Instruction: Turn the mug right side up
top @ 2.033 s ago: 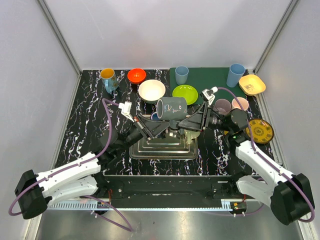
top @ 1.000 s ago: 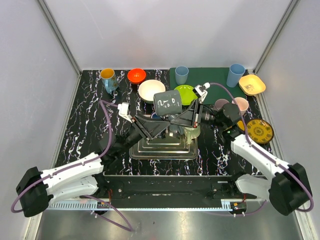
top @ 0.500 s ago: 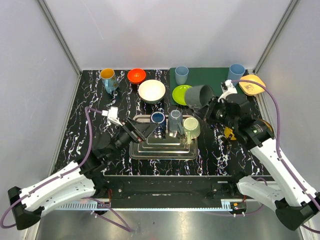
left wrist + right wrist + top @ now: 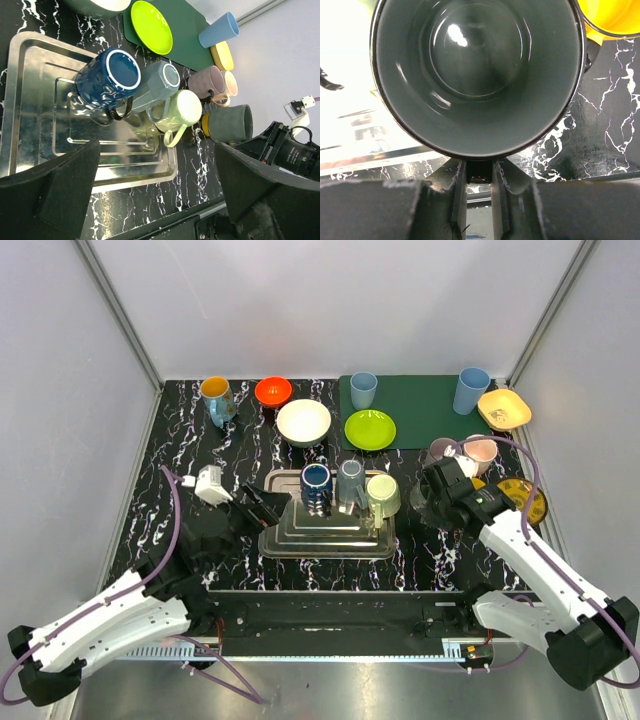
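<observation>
The dark grey mug has its opening facing up, so my right gripper will next move down until the mug stands on the tabletop beside the tray, then let go of the mug's handle.
The dark grey mug (image 4: 423,498) is mouth-up just right of the steel tray (image 4: 325,540), beside the pale green mug (image 4: 382,494). My right gripper (image 4: 440,490) is shut on its handle. The right wrist view looks straight down into the mug (image 4: 477,75), with the handle pinched between the fingers of my right gripper (image 4: 479,182). Whether its base touches the table is hidden. My left gripper (image 4: 265,506) stands wide open and empty at the tray's left edge. The left wrist view shows the left gripper (image 4: 155,200) open, and the mug (image 4: 230,122) far off.
On the tray stand a blue mug (image 4: 316,480), a grey-blue mug (image 4: 349,476) and the pale green mug. Mauve (image 4: 441,451) and pink (image 4: 481,448) cups and a yellow plate (image 4: 522,502) crowd the right. Bowls, a green plate (image 4: 370,429) and cups line the back.
My right gripper carried the dark mug from above the tray to the right and down, turning its mouth upward. My left gripper opened, let go of the mug and drew back to the left.
</observation>
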You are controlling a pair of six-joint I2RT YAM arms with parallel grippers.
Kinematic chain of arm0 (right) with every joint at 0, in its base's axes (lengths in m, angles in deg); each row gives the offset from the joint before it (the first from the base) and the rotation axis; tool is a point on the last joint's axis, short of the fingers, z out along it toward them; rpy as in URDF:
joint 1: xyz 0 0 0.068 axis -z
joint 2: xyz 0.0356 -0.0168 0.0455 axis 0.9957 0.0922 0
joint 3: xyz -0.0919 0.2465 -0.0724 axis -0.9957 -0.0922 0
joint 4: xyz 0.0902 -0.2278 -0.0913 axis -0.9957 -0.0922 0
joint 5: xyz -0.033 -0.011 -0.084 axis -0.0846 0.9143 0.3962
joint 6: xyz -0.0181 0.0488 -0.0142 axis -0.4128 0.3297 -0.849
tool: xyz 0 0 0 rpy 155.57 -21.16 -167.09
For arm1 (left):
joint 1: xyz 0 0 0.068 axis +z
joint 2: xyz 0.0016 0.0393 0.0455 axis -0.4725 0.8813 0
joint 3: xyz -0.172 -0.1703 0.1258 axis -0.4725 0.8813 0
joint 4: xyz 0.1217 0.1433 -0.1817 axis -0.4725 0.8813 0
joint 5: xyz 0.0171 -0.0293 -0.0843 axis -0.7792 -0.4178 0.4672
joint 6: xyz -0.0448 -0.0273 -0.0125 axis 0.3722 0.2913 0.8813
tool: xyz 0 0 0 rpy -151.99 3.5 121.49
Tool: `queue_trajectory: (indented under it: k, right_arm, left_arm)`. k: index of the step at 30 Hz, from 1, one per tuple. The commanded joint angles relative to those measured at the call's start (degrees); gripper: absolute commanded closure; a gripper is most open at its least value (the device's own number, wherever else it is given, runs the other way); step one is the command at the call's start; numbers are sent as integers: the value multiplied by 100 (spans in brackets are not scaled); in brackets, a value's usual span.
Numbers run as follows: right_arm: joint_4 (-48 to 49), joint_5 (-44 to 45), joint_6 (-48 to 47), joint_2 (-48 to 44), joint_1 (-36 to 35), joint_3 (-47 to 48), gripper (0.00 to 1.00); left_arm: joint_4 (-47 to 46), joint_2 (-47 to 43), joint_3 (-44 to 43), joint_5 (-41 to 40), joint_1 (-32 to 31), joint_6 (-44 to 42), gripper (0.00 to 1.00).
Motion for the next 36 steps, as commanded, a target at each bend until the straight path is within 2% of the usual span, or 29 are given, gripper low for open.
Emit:
queue_trajectory:
  k: [1,8,15,23,29,31,32,36]
  right_arm:
    - [480,403,409,117,-16,-96,100]
    - [1069,280,647,731,-8,-501,100]
    - [1315,552,682,1216,71,-536,100]
    - [1482,553,296,1568,800,-589,100]
    - [1649,333,163,1726,1012,-642,99]
    - [1641,236,102,1761,1012,-598,90]
    - [1632,114,84,1726,1012,-606,81]
    - [1553,-63,128,1419,933,-572,61]
  left_arm:
    - [111,-59,7,-198,19,-28,2]
    - [93,81,103,-58,19,-72,2]
    - [181,538,68,74,19,-151,1]
    - [234,802,7,83,19,-186,1]
    - [190,960,33,118,19,-160,1]
    - [181,995,16,188,19,-169,1]
    - [181,1013,7,206,19,-177,1]
    - [164,1083,7,259,19,-186,1]
